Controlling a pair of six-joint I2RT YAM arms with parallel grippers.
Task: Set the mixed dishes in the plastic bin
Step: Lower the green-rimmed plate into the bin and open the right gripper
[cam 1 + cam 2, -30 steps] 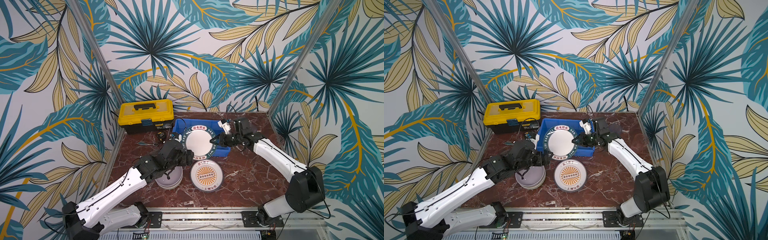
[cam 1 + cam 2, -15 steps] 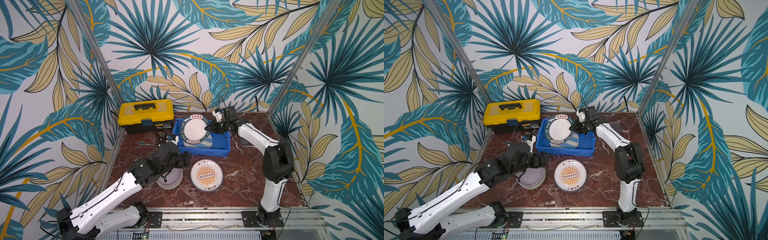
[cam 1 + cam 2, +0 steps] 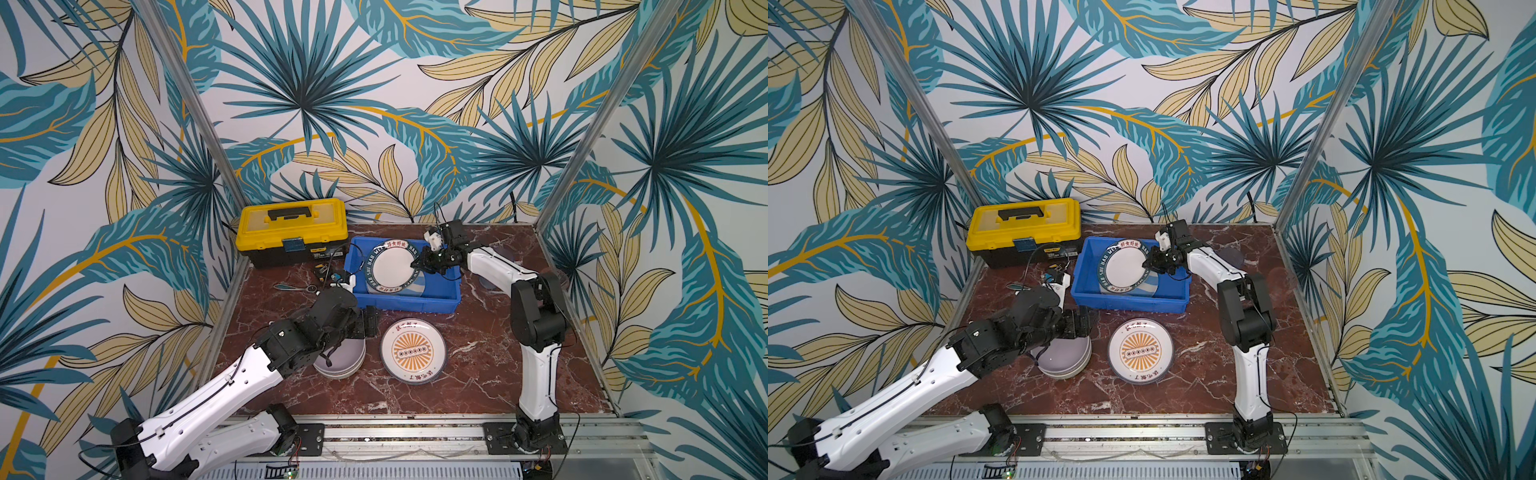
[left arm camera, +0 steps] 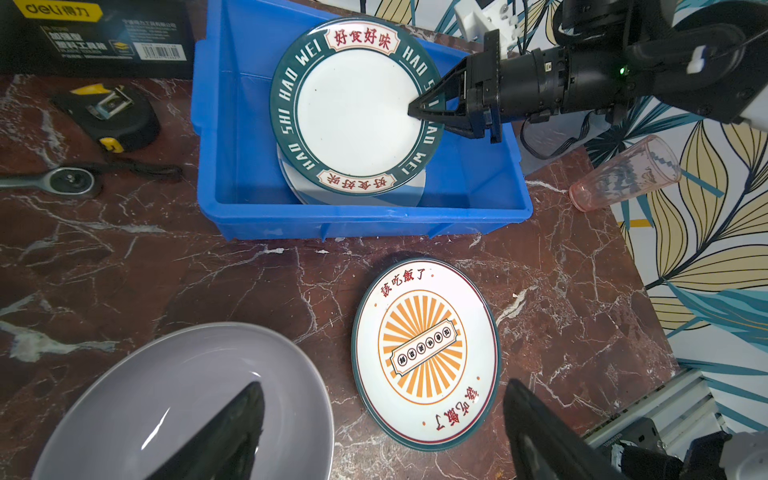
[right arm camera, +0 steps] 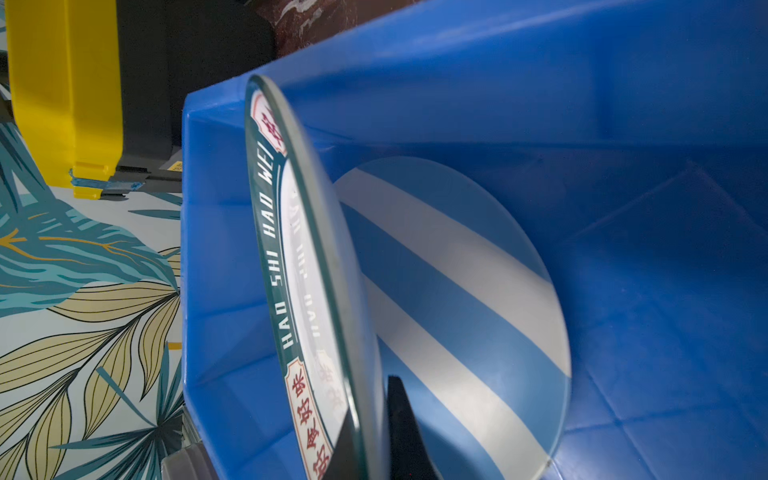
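I need to lower my right gripper into the blue bin next and let go of the green-rimmed plate's rim over the blue-and-white striped plate (image 3: 411, 287) (image 5: 457, 270), as the held plate still hangs tilted above it.
My right gripper (image 3: 415, 264) (image 4: 411, 111) (image 5: 370, 415) is shut on the rim of a green-rimmed white plate (image 3: 392, 266) (image 3: 1125, 266) (image 5: 299, 270). It holds the plate tilted inside the blue plastic bin (image 3: 405, 302) (image 4: 357, 222), over a blue-and-white striped plate (image 4: 361, 199) (image 5: 457, 270) lying flat on the bin's floor. My left gripper (image 3: 368, 322) (image 4: 382, 436) is open and empty, hovering between the stacked lavender bowl (image 3: 343, 359) (image 4: 166, 395) and the sunburst plate (image 3: 413, 351) (image 4: 424, 349). A pinkish tumbler (image 4: 623, 172) stands upright to the right of the bin.
A yellow-and-black toolbox (image 3: 291, 230) stands at the back left, beside the bin. A tape measure (image 4: 112, 120) and a ratchet wrench (image 4: 66, 180) lie on the marble left of the bin. Patterned walls close in the table on three sides.
The right gripper carried the green-rimmed plate from over the bin's front edge back and down into the bin, its arm reaching out. The left gripper stayed open, hovering by the bowls.
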